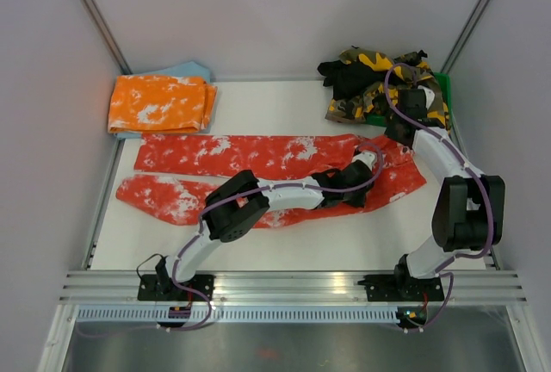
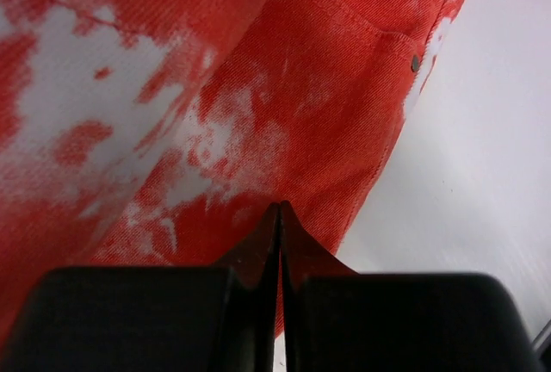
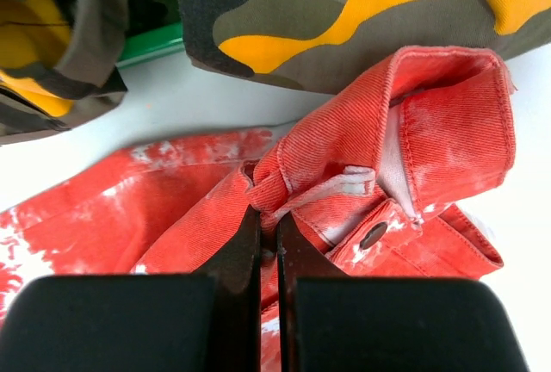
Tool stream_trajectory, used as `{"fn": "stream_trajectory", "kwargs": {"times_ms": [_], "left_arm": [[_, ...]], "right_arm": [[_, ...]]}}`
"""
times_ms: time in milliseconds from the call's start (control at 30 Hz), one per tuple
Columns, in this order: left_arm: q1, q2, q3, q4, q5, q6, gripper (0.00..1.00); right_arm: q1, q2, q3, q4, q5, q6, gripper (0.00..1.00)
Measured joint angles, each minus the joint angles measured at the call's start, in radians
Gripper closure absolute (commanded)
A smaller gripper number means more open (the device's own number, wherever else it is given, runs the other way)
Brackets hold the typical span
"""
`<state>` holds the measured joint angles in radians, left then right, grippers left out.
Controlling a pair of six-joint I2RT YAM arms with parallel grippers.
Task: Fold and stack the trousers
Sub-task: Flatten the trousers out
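I will move my right gripper back from the green bin and down toward the table, because the bunched waistband stands up close beside the camouflage trousers.
The red trousers (image 1: 258,157) with white splotches lie spread flat on the white table (image 1: 301,243), legs to the left and waist to the right. My left gripper (image 1: 337,189) is down on the near side of the waist end. In the left wrist view its jaws are shut (image 2: 280,210), the tips pinching the trousers' (image 2: 301,88) red cloth near a pocket. My right gripper (image 1: 397,137) is at the far side of the waist. It is shut (image 3: 268,217) on the bunched waistband of the trousers (image 3: 344,139), beside a belt loop and a metal button (image 3: 374,235).
A folded orange-and-white pair (image 1: 159,103) lies at the back left on a light blue cloth (image 1: 191,71). A heap of camouflage (image 1: 379,79) and black (image 1: 343,72) trousers fills a green bin (image 1: 444,88) at the back right. Grey walls enclose three sides.
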<state>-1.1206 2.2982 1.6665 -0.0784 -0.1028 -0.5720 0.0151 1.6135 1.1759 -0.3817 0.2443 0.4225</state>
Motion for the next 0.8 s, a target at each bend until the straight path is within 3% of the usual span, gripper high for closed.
{"fn": "stream_trajectory", "kwargs": {"times_ms": [333, 600, 700, 800], "left_arm": [[-0.005, -0.001, -0.029, 0.029, 0.022, -0.075, 0.98], [-0.093, -0.099, -0.182, 0.052, 0.103, -0.066, 0.98], [-0.133, -0.124, -0.219, 0.05, 0.118, -0.056, 0.98], [-0.147, -0.162, -0.268, 0.047, 0.164, -0.042, 0.98]], "right_arm": [[-0.002, 0.001, 0.042, -0.039, -0.023, 0.002, 1.0], [-0.002, 0.038, 0.049, -0.052, -0.038, 0.002, 1.0], [-0.002, 0.031, 0.019, -0.064, -0.046, 0.003, 0.91], [-0.002, 0.004, -0.038, -0.079, -0.049, 0.011, 0.57]]}}
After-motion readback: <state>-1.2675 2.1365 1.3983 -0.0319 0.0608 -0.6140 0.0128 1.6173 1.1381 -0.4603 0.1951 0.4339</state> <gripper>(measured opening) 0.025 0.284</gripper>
